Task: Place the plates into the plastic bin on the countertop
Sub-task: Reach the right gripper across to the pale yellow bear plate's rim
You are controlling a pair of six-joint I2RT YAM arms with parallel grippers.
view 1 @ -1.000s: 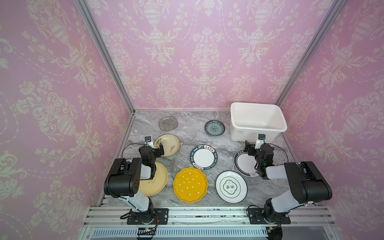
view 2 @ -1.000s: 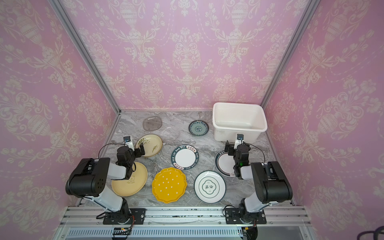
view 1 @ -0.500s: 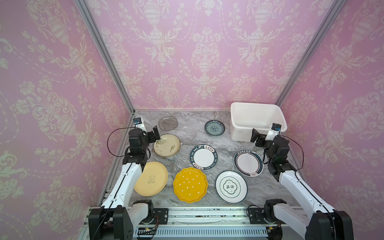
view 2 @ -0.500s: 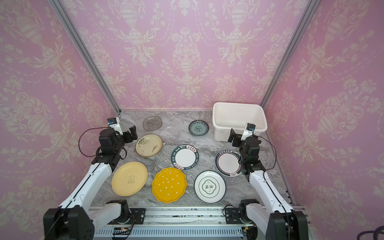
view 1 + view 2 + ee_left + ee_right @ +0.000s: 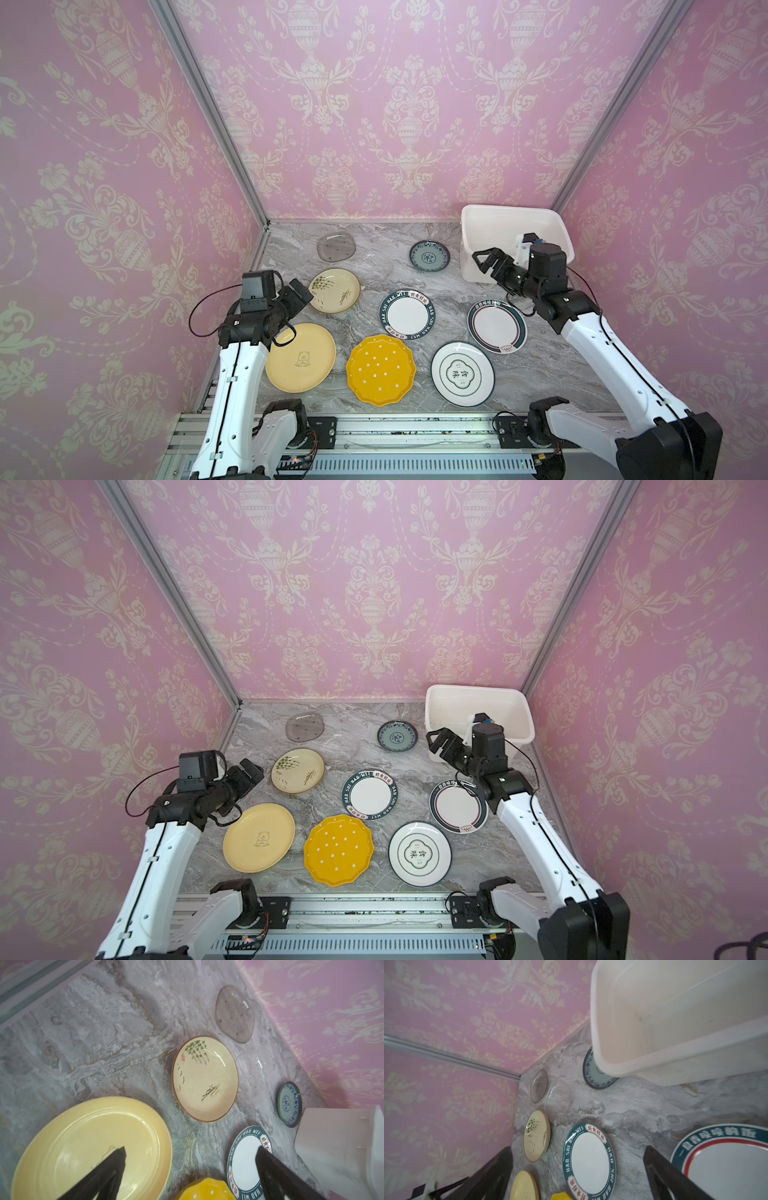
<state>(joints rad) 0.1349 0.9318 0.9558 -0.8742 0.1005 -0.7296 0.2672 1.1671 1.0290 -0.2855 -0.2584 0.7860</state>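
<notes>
I will next swing my right gripper back and down to the pale yellow plate's rim (image 5: 334, 352) (image 5: 536, 1188) facing the dotted plate, where bare marble leaves room.
Several plates lie flat on the grey countertop (image 5: 449, 286): smoky glass (image 5: 336, 246), clear glass (image 5: 373, 270), blue-patterned (image 5: 429, 256), cream with sprigs (image 5: 334, 290), two dark-rimmed ones (image 5: 406, 313) (image 5: 497, 325), pale yellow (image 5: 300, 357), yellow dotted (image 5: 380, 370) and white with characters (image 5: 462, 373). The white plastic bin (image 5: 498, 224) stands at the back right with no plate in it. My left gripper (image 5: 302, 293) (image 5: 191, 1149) hangs open above the pale yellow plate's far edge. My right gripper (image 5: 483, 261) (image 5: 577, 1148) is open in front of the bin's near left corner. Neither holds anything.
Pink patterned walls close in the left, back and right sides, with metal posts (image 5: 208, 112) in the back corners. A metal rail (image 5: 374, 428) with both arm bases runs along the front edge. Bare marble lies between the plates.
Both arms have unfolded from a low crouch at the front and risen over the counter. The right gripper has swung left in front of the bin. The plates have not moved.
</notes>
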